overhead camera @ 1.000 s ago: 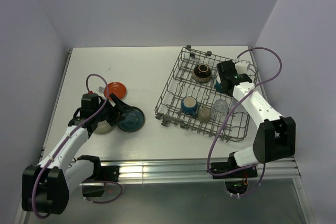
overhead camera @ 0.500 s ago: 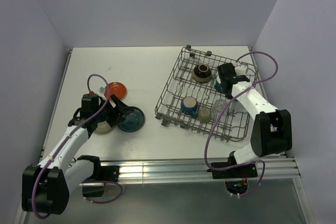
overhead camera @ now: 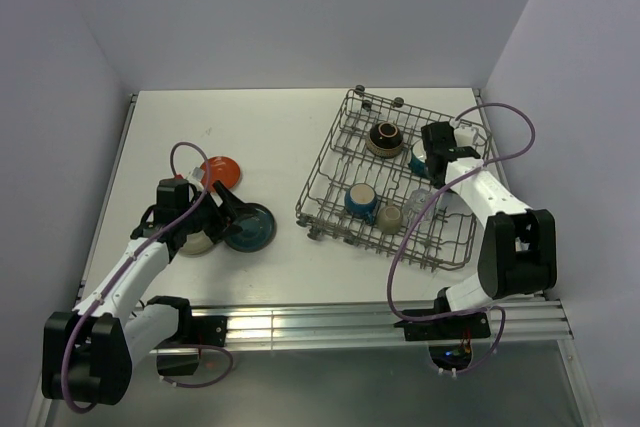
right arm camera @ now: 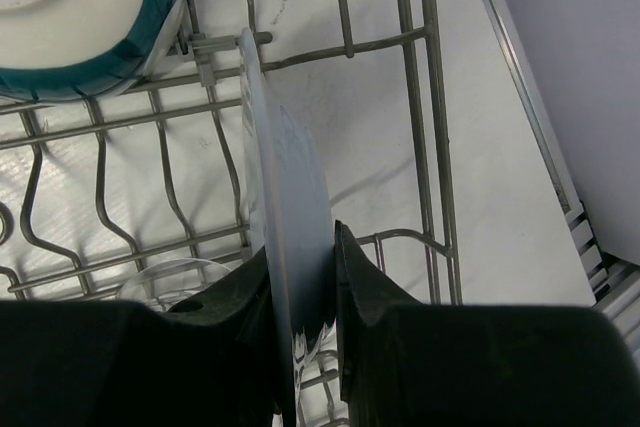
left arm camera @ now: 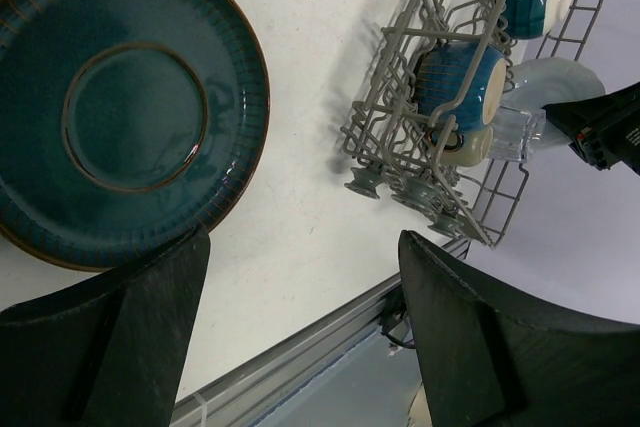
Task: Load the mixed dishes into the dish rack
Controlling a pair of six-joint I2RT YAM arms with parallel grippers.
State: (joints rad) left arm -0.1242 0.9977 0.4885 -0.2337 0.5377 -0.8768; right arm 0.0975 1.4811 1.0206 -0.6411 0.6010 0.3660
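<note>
The left gripper moves open outward, then down with a turn, onto the dark teal plate's far rim (overhead camera: 264, 209) toward the rack next, because bare table borders it there.
My right gripper (overhead camera: 437, 150) is inside the far right part of the grey wire dish rack (overhead camera: 330, 162). In the right wrist view the gripper (right arm camera: 300, 257) is shut on a pale blue plate (right arm camera: 285, 177) held on edge among the rack wires (right arm camera: 430, 67). A cream/teal bowl (right arm camera: 80, 17) lies just beyond it. The rack also holds a brown bowl (overhead camera: 385, 137), a blue mug (overhead camera: 360, 200) and a clear glass cup (overhead camera: 420, 199). My left gripper (overhead camera: 226, 209) is open and empty over the edge of the dark teal plate (overhead camera: 252, 230), which also shows in the left wrist view (left arm camera: 130, 107).
A red-orange plate (overhead camera: 220, 168) lies on the table behind the left gripper. A grey-beige plate (overhead camera: 198, 243) sits partly under the left arm. A small beige cup (overhead camera: 388, 219) is in the rack. The table's metal front rail (overhead camera: 330, 317) runs along the near edge.
My right gripper has moved down inside the rack with the pale blue plate. The left arm has barely moved.
</note>
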